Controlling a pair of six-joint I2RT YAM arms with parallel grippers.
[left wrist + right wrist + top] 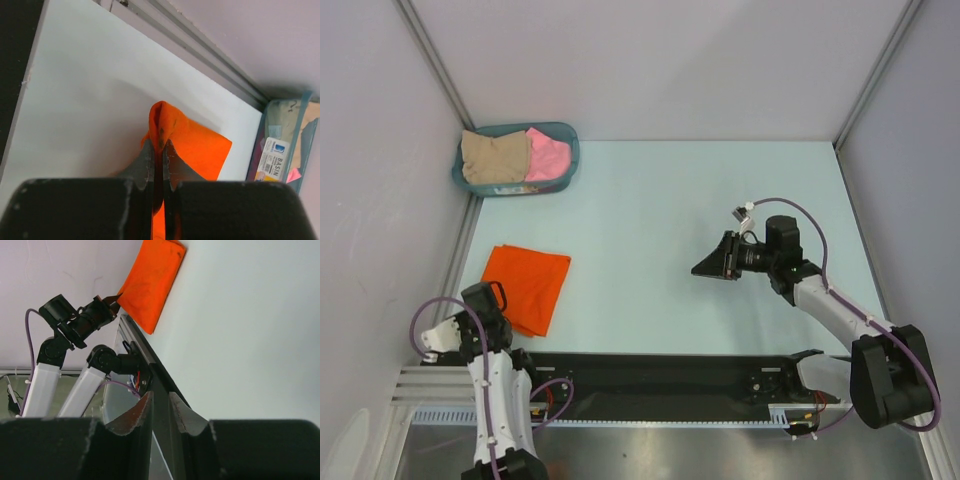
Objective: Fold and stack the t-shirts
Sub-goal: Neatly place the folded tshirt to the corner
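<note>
I will pull the pinched cloth back toward the black bar with my left gripper next and then open it, because the orange t-shirt lies slanted to the table's near edge.
The orange t-shirt (528, 285) (150, 282) lies folded on the left of the table. My left gripper (503, 312) (157, 142) is shut on the near edge of this shirt (200, 147), and a pinch of cloth bulges up between the fingertips. The pink t-shirt (548, 155) and the beige t-shirt (492, 157) lie bunched in the teal basket (570, 140) at the back left. My right gripper (700, 270) (161, 396) hangs above the middle-right of the table with its jaws a narrow gap apart and nothing between them.
The basket (265, 145) stands close beyond the orange shirt, against the left wall's rail (215, 55). A black mounting rail (650, 385) runs along the near edge between the arm bases. Walls close off the left, back and right sides.
</note>
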